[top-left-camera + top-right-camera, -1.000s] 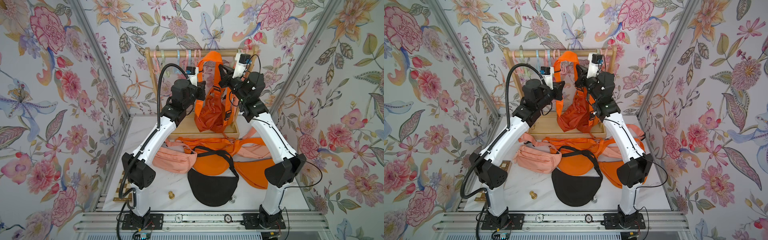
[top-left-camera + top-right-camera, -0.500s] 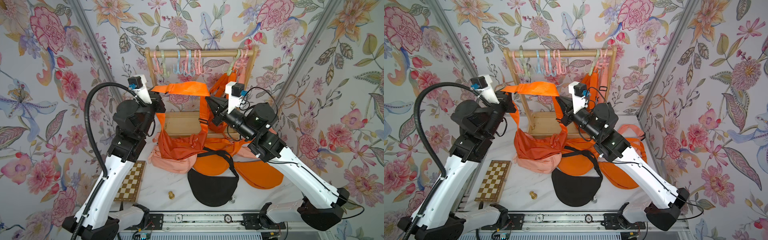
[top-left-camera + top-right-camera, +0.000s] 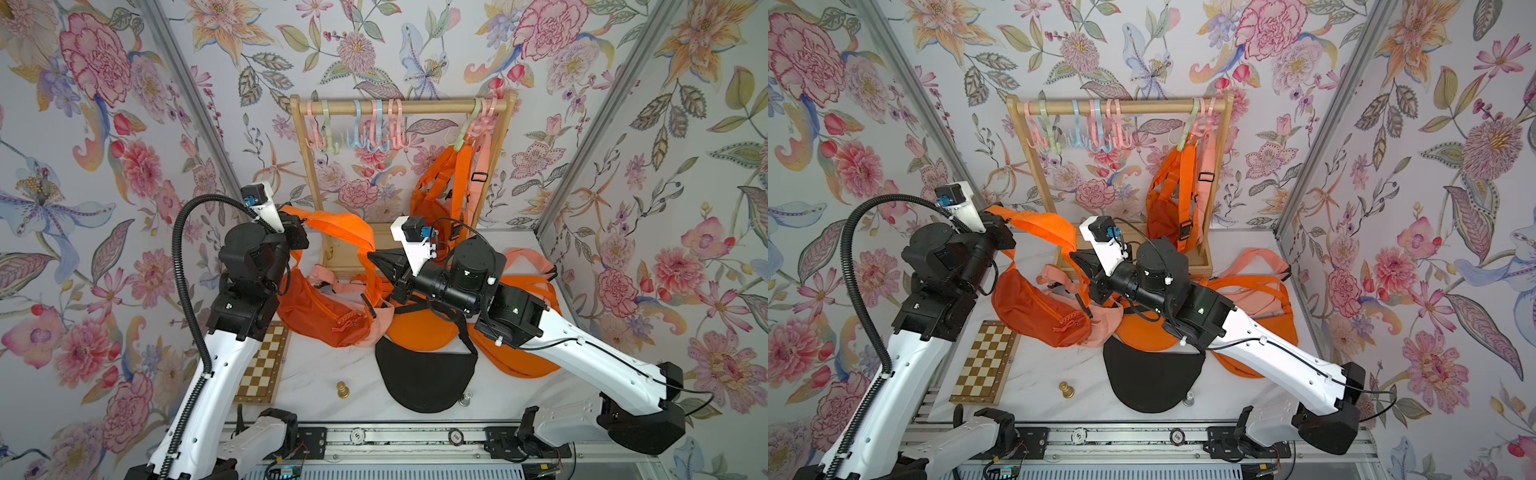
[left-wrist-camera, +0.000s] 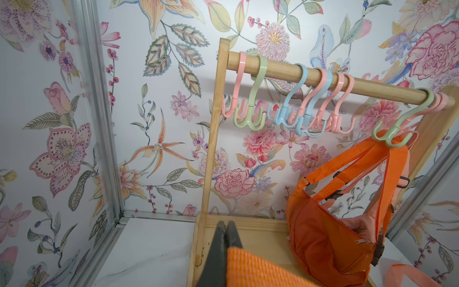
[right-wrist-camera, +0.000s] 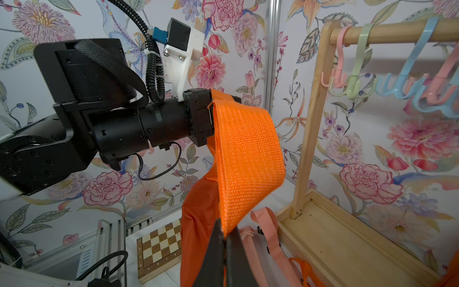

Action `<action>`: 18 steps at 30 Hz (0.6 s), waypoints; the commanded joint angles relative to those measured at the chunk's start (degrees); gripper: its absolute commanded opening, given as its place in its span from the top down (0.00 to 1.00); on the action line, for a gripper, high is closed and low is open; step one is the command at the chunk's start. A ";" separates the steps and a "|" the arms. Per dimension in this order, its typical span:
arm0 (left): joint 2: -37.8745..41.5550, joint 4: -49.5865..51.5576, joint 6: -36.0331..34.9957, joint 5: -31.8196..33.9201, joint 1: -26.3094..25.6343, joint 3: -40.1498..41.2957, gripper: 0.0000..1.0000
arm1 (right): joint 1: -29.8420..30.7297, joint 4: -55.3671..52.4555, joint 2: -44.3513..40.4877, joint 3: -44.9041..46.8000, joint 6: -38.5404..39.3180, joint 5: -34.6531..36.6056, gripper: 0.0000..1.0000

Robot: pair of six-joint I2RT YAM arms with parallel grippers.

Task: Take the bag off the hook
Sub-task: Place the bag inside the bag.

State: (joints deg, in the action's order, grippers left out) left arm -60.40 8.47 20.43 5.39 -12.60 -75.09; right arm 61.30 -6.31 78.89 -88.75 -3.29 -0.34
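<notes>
My right gripper brings the strap down toward the peach bag (image 3: 385, 323) (image 5: 256, 253) on the table next and releases it, while my left gripper holds its other end.
A dark orange bag (image 3: 328, 311) is off the rack, and its wide orange strap (image 3: 345, 226) loops between my two grippers. My left gripper (image 3: 300, 220) is shut on one end of the strap (image 4: 250, 268); its jaws meet at the left gripper's tip (image 4: 226, 223). My right gripper (image 3: 370, 257) is shut on the strap (image 5: 246, 154) lower down, and the bag's body (image 5: 198, 223) hangs beside it. The body sags onto the table at the left. Several pastel hooks (image 3: 365, 141) on the wooden rod hang empty.
A second orange bag (image 3: 449, 183) hangs from a green hook (image 3: 461, 139) at the rack's right end. Orange bags (image 3: 419, 328), a peach bag (image 3: 380, 328) and a black bag (image 3: 424, 374) lie on the table. A chessboard (image 3: 262, 365) and a chess piece (image 3: 341, 390) sit near the front.
Both arms have drawn back from the rack with the strap, and the right one has come down. The bag has left the middle hooks and now sags at the table's left.
</notes>
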 commanded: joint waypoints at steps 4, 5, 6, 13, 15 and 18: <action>2.92 -0.69 2.51 4.57 2.84 4.76 1.00 | -1.49 -2.24 1.17 1.14 -4.35 -1.26 1.00; 3.16 -0.61 2.43 4.55 2.93 4.64 1.00 | -1.57 -2.42 1.05 1.12 -4.35 -1.22 1.00; 3.34 -0.32 2.26 4.49 3.02 4.24 1.00 | -1.54 -2.62 0.86 1.08 -4.36 -1.14 1.00; 1.68 2.40 1.18 5.80 3.32 -0.43 1.00 | -1.80 -3.80 -0.96 -0.89 -4.55 1.19 1.00; 0.84 3.58 1.35 6.93 3.99 -1.65 1.00 | -1.84 -3.89 -1.50 -0.99 -5.07 1.80 1.00; -1.68 6.89 2.07 8.05 6.14 -4.25 1.00 | -2.26 -5.06 -1.15 -1.63 -6.02 2.10 1.00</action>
State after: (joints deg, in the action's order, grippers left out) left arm -60.07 13.47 21.65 6.24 -10.35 -76.40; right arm 59.86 -8.34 80.47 -88.14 -7.57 -0.54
